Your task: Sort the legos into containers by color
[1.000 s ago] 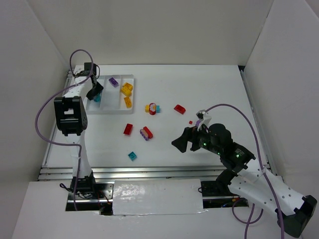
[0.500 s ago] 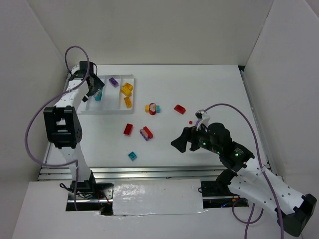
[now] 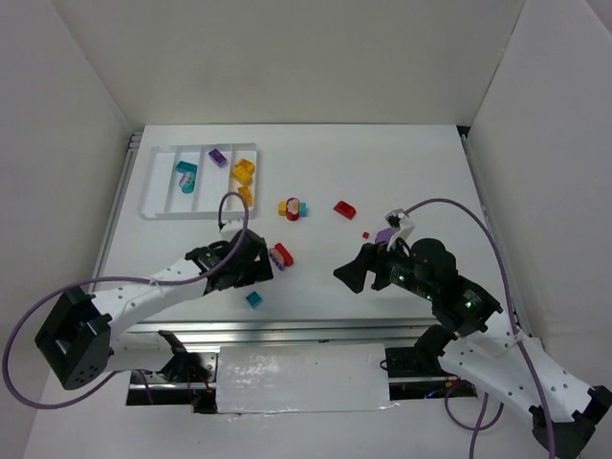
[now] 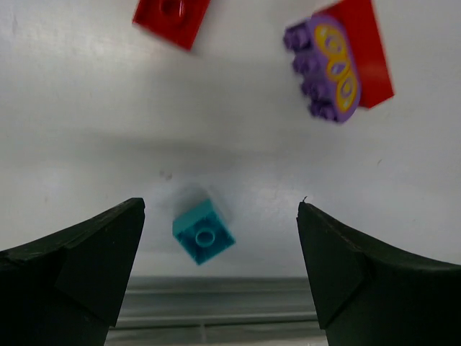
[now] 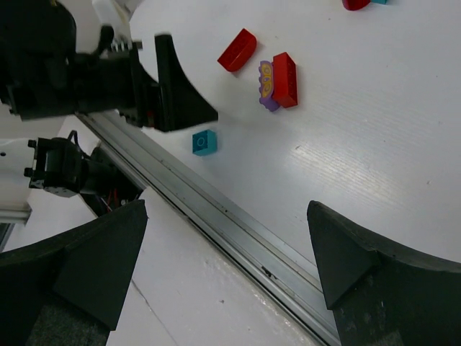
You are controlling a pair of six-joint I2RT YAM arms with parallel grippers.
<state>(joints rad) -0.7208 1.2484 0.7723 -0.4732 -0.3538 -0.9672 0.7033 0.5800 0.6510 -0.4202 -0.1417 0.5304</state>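
Note:
My left gripper will move down and backward next and turn its fingers to either side of the teal brick [image 3: 253, 299] [image 4: 204, 232], which lies at an angle, below and back.
My left gripper [image 3: 251, 275] is open and empty, low over the near table. In the left wrist view a teal brick [image 4: 204, 232] lies on the table between its fingers, nearer the left one, with my gripper [image 4: 220, 234] still above it. Beyond lie a red brick [image 4: 171, 18] and a purple-yellow-red brick [image 4: 337, 65]. The white tray [image 3: 153, 196] at the far left holds teal [image 3: 185, 177], purple [image 3: 218, 158] and yellow [image 3: 244, 170] bricks in separate compartments. My right gripper [image 3: 354, 273] is open and empty above the table's middle right.
A yellow-red-teal cluster [image 3: 293, 207], a red brick [image 3: 344, 208] and a tiny red piece [image 3: 364, 234] lie mid-table. The metal rail [image 5: 238, 231] of the near table edge runs under my right gripper [image 5: 225, 216]. White walls stand on the left, right and far sides.
My left arm has swung from the tray down to the near table, over the loose teal brick. A teal brick stays in the tray. The right arm has barely moved.

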